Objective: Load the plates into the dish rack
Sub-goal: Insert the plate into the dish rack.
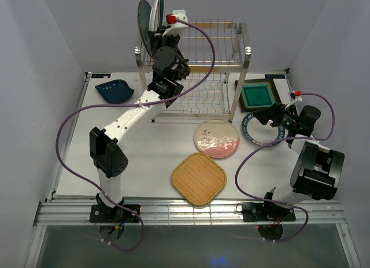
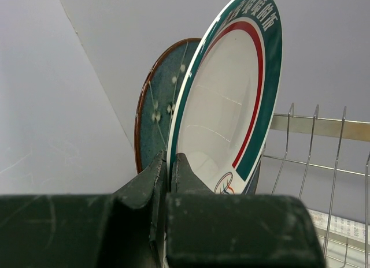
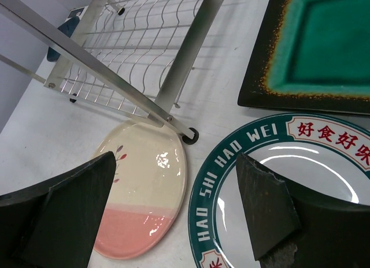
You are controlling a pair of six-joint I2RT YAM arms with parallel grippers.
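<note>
The white plate is crowding the dark teal speckled plate. My left gripper will next go down and move away toward the empty wires (image 1: 192,47) (image 2: 289,161) before it opens.
My left gripper (image 2: 169,164) is shut on the lower rim of a white plate with a teal and red rim (image 2: 225,106). It holds the plate upright at the dish rack's (image 1: 199,66) top left corner, close beside a dark teal speckled plate (image 2: 157,100) that stands on edge there. From above, gripper (image 1: 154,37) and both plates (image 1: 151,17) sit high over the rack. My right gripper (image 3: 179,204) is open and empty, low over the table. It straddles the gap between the pink-cream floral plate (image 3: 144,181) and a second teal-rimmed white plate (image 3: 231,175).
A green square plate (image 1: 258,95) lies right of the rack, and its foot (image 3: 189,136) stands just beyond my right fingers. An orange woven plate (image 1: 198,178) lies at the front centre. A dark blue leaf dish (image 1: 114,90) sits at the far left. Grey walls enclose the table.
</note>
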